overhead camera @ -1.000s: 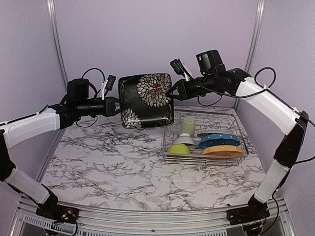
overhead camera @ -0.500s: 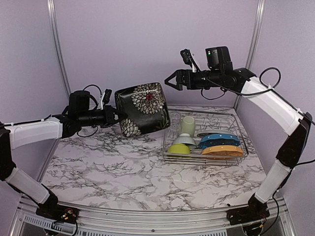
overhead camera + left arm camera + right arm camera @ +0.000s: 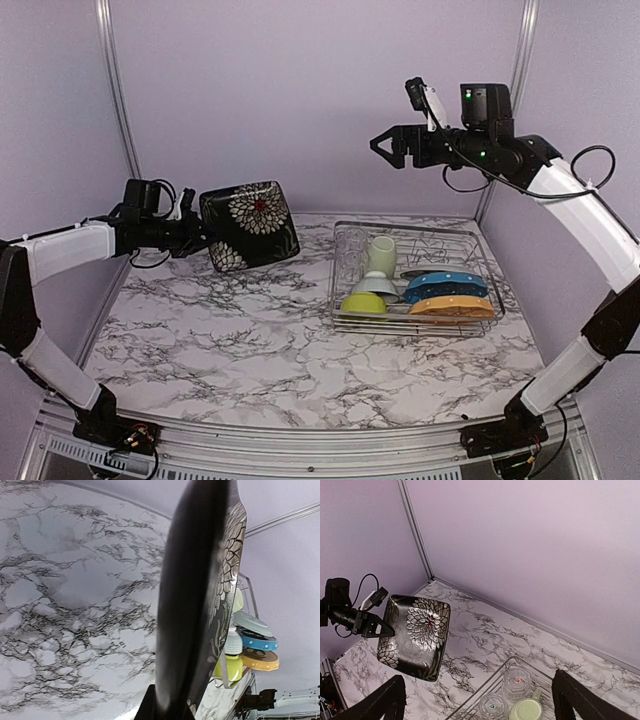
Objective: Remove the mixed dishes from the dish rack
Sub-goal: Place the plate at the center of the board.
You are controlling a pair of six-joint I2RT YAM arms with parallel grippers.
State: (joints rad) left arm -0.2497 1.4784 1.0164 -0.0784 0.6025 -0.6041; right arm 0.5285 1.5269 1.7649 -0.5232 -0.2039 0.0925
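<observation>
The left gripper next lowers the flower plate and tilts it flatter onto the bare marble table beside the dish rack, a spot clear of dishes.
The dark square plate [image 3: 250,225] with a white flower pattern hangs tilted above the table's back left, held by its left edge in my shut left gripper [image 3: 200,232]. In the left wrist view the plate [image 3: 195,605] stands edge-on between the jaws. My right gripper [image 3: 385,148] is open and empty, high above the dish rack [image 3: 420,229]. The rack holds a pale green mug [image 3: 380,255], a small white bowl [image 3: 375,284], a lime green bowl [image 3: 363,302], a blue plate [image 3: 445,285] and an orange dotted plate [image 3: 450,307]. Two clear glasses [image 3: 517,680] stand beside the mug [image 3: 527,711].
The marble table [image 3: 250,340] is bounded by purple walls at the back and sides. The rack sits at the back right, close to the right wall.
My right gripper opened, let go of the plate and drew up and to the right. The left arm carried the plate left and lower.
</observation>
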